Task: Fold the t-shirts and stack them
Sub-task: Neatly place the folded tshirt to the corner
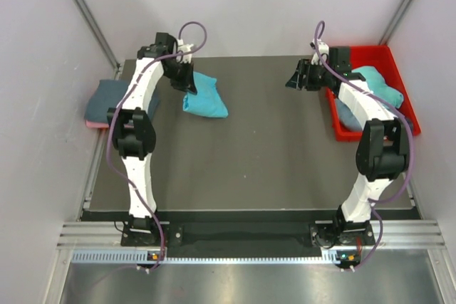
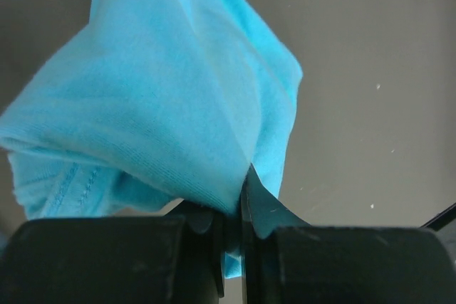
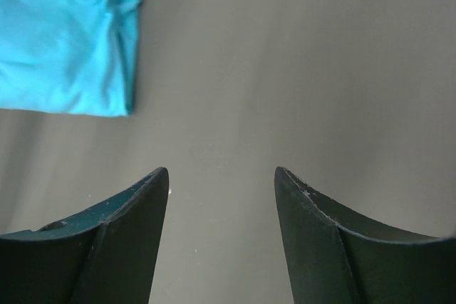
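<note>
My left gripper goes to the left in the top view over the slate blue-grey shirt [image 1: 114, 101] next and releases, because it already lies folded on the pink one.
A folded turquoise t-shirt [image 1: 205, 96] lies at the back left of the dark table. My left gripper [image 1: 187, 88] is shut on its near-left edge; in the left wrist view the cloth [image 2: 164, 97] is pinched between the jaws [image 2: 242, 204]. A slate blue-grey shirt [image 1: 114, 101] lies folded on a pink one [image 1: 94, 124] at the table's left edge. My right gripper [image 1: 293, 80] is open and empty above bare table at the back right, [image 3: 222, 179] in its own view, where the turquoise shirt [image 3: 64, 51] shows far off. More shirts, teal [image 1: 377, 83] and blue-grey [image 1: 353, 115], lie in the red bin.
The red plastic bin [image 1: 374, 53] stands at the back right corner, partly under my right arm. White walls close in on both sides and behind. The table's front edge [image 1: 242, 211] runs just ahead of the arm bases.
</note>
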